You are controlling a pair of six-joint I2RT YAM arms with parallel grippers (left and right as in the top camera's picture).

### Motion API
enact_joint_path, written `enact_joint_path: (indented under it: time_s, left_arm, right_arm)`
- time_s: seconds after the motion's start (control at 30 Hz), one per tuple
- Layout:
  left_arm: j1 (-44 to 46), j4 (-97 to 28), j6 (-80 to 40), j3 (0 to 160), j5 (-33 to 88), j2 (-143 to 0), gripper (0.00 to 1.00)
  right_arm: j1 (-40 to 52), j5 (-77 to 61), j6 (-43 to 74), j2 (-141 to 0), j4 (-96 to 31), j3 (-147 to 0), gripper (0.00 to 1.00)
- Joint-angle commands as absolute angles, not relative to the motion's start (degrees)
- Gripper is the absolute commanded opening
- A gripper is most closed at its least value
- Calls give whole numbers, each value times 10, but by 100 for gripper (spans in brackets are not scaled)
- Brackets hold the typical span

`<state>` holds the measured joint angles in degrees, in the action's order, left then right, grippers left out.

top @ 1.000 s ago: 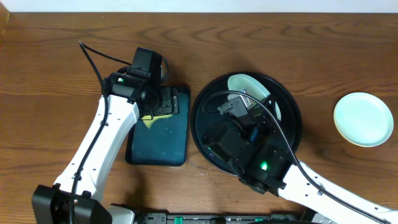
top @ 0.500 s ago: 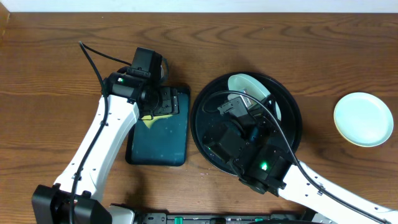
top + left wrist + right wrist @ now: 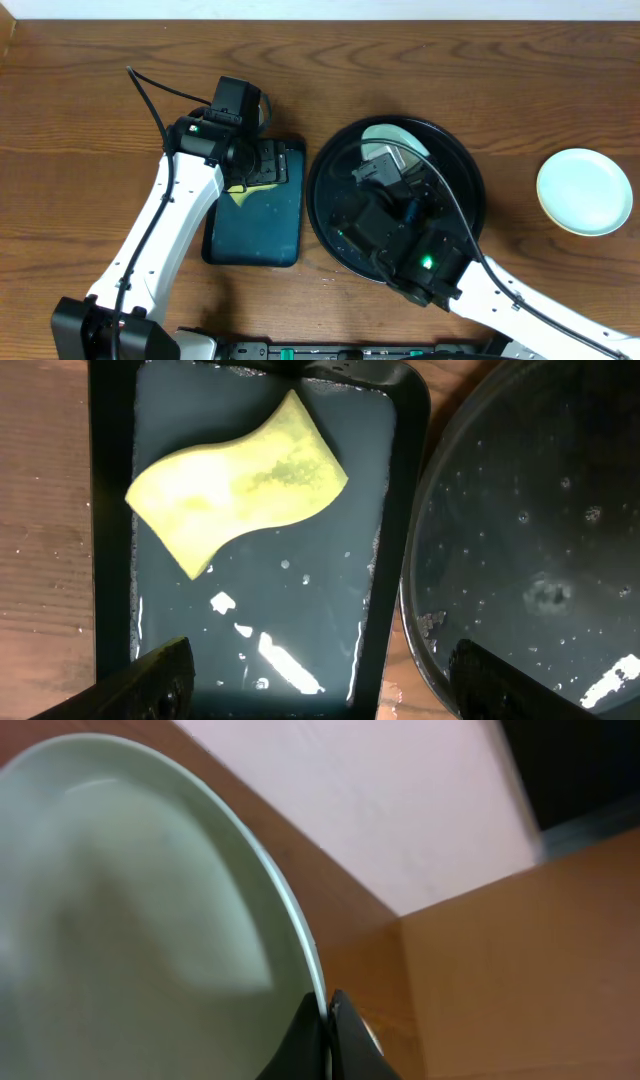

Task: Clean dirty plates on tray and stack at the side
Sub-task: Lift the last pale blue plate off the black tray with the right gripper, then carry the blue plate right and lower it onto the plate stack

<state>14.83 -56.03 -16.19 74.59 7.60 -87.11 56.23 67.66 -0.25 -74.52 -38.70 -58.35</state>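
The second mint-white plate (image 3: 585,191) lies to the right of my right gripper in the overhead view, so next I swing across toward it and release the rim, which will leave my plate beside it rather than stacked on it.
My right gripper (image 3: 326,1012) is shut on the rim of a pale mint-white plate (image 3: 130,920) and holds it tilted over the far part of the large round black tray (image 3: 330,215). In the overhead view only an edge of this plate (image 3: 392,136) shows past the arm. A second mint-white plate (image 3: 585,191) lies on the table at the right. The pale yellow plate is out of view. My left gripper (image 3: 320,690) is open and empty above the far end of the small teal tray (image 3: 110,560), apart from the yellow sponge (image 3: 235,480).
The teal tray (image 3: 255,235) holds shallow water and the sponge (image 3: 240,189). It stands just left of the black tray, whose wet rim shows in the left wrist view (image 3: 420,620). My right arm covers most of the black tray.
The plate in my right gripper has tilted up and shifted a little, so less of it shows in the overhead view. The left arm has not moved.
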Motion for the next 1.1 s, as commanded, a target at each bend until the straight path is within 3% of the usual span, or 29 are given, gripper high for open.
enact_joint_path:
  time_s: [0.0, 0.07, 0.17, 0.3, 0.4, 0.53, 0.63, 0.83, 1.07]
  left_arm:
    - [148, -563, -152, 749, 79, -872, 82]
    - [148, -563, -152, 749, 79, -872, 82]
    - [148, -563, -152, 749, 79, -872, 82]
    - [148, -563, -152, 749, 79, -872, 82]
    - [148, -563, -152, 749, 79, -872, 82]
    - [148, -563, -152, 749, 79, -872, 82]
    - [148, -563, -152, 749, 79, -872, 82]
    - [148, -563, -152, 749, 79, -872, 82]
    - [148, -563, -152, 749, 79, -872, 82]
  right_arm:
    - [563, 707, -6, -747, -401, -588, 1]
    - [554, 787, 45, -747, -405, -588, 1]
    - [561, 694, -1, -746, -384, -588, 1]
    - [557, 797, 39, -753, -390, -588, 1]
    - [551, 689, 42, -753, -388, -588, 1]
    - [504, 627, 215, -753, -458, -588, 1]
    - [407, 469, 303, -754, -480, -588, 1]
    - [127, 111, 229, -754, -430, -588, 1]
    - [-190, -42, 218, -764, -408, -588, 1]
